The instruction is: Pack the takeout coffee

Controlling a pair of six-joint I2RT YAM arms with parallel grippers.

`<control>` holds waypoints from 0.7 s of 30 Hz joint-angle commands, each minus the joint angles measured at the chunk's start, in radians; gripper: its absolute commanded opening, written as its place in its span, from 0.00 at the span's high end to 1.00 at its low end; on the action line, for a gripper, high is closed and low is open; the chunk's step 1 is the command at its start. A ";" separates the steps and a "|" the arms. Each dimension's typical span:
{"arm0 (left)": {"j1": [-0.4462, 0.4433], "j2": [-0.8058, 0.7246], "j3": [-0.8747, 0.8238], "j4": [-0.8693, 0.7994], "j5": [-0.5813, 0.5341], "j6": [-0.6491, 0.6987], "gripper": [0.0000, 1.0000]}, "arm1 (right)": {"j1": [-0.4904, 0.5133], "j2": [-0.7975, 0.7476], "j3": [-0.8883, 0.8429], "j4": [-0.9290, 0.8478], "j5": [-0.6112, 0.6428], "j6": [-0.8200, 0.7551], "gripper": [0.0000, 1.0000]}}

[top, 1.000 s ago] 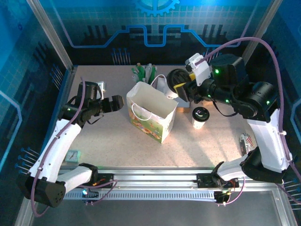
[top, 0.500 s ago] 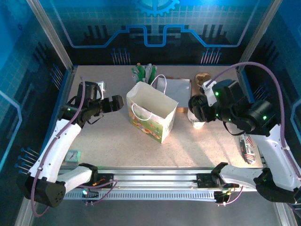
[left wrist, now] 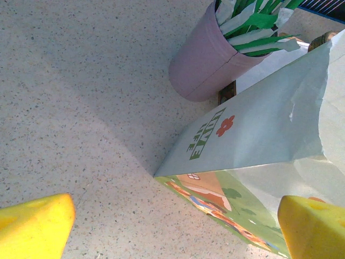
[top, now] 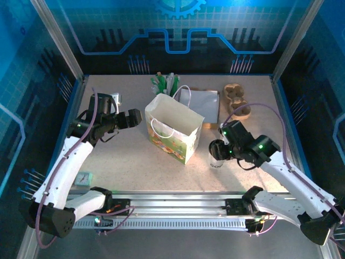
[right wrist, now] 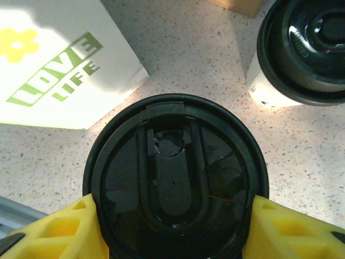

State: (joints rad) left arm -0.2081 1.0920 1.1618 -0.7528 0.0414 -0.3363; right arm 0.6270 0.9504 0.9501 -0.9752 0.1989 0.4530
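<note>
The takeout coffee (right wrist: pixel 175 178) should go on the bare tabletop beside the tall bag next. That clear spot is directly below my right gripper, so I will move the gripper down and release the coffee there.
The takeout coffee (right wrist: pixel 175 178), a white paper cup with a black lid, sits between the yellow fingers of my right gripper (right wrist: pixel 172 218), which is shut on its lid rim. From above, the cup (top: pixel 216 161) hangs under that gripper (top: pixel 218 151), just right of the tall white paper bag (top: pixel 175 127). A second lidded cup (right wrist: pixel 302 48) stands on the table close behind it. My left gripper (top: pixel 132 117) stands open to the left of the bag (left wrist: pixel 259 124), its yellow fingertips (left wrist: pixel 32 226) wide apart with nothing between them.
A pink cup of green-and-white sticks (top: pixel 167 83) stands behind the bag. A shallow brown box with a white top (top: pixel 204 102) and a brown pulp cup carrier (top: pixel 238 100) lie at the back right. A small box (top: pixel 83 178) sits near the left arm's base.
My right arm has swung down from behind the bag's far right corner toward the near side, carrying the lidded cup. The left arm has not moved.
</note>
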 commanded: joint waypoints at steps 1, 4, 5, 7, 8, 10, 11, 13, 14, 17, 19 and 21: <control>0.010 -0.023 -0.022 0.016 -0.004 0.022 0.02 | -0.003 -0.025 -0.099 0.178 0.039 0.051 0.63; 0.010 -0.027 -0.023 0.014 -0.005 0.023 0.02 | -0.001 -0.021 -0.163 0.218 0.064 0.073 0.63; 0.010 -0.029 -0.024 0.015 -0.006 0.023 0.02 | 0.000 -0.022 -0.179 0.227 0.072 0.073 0.63; 0.010 -0.030 -0.025 0.016 -0.006 0.023 0.02 | 0.002 -0.017 -0.193 0.227 0.080 0.083 0.61; 0.010 -0.029 -0.025 0.018 -0.005 0.023 0.02 | 0.002 -0.014 -0.198 0.225 0.082 0.085 0.60; 0.010 -0.029 -0.025 0.016 -0.003 0.022 0.02 | 0.005 -0.009 -0.194 0.204 0.104 0.093 0.57; 0.010 -0.028 -0.026 0.018 -0.003 0.023 0.02 | 0.004 -0.006 -0.195 0.199 0.101 0.091 0.54; 0.010 -0.030 -0.026 0.018 -0.003 0.023 0.02 | 0.008 0.005 -0.191 0.180 0.096 0.095 0.51; 0.010 -0.030 -0.025 0.018 -0.003 0.023 0.02 | 0.010 0.013 -0.184 0.170 0.088 0.093 0.51; 0.010 -0.029 -0.025 0.018 -0.004 0.023 0.02 | 0.027 0.031 -0.156 0.125 0.094 0.097 0.45; 0.010 -0.030 -0.026 0.017 -0.005 0.023 0.02 | 0.042 0.046 -0.115 0.076 0.109 0.098 0.40; 0.010 -0.029 -0.025 0.017 -0.004 0.023 0.02 | 0.060 0.061 -0.076 0.020 0.133 0.096 0.35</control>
State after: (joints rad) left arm -0.2081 1.0832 1.1488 -0.7498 0.0414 -0.3363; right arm 0.6628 0.9974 0.8188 -0.8497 0.2893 0.5335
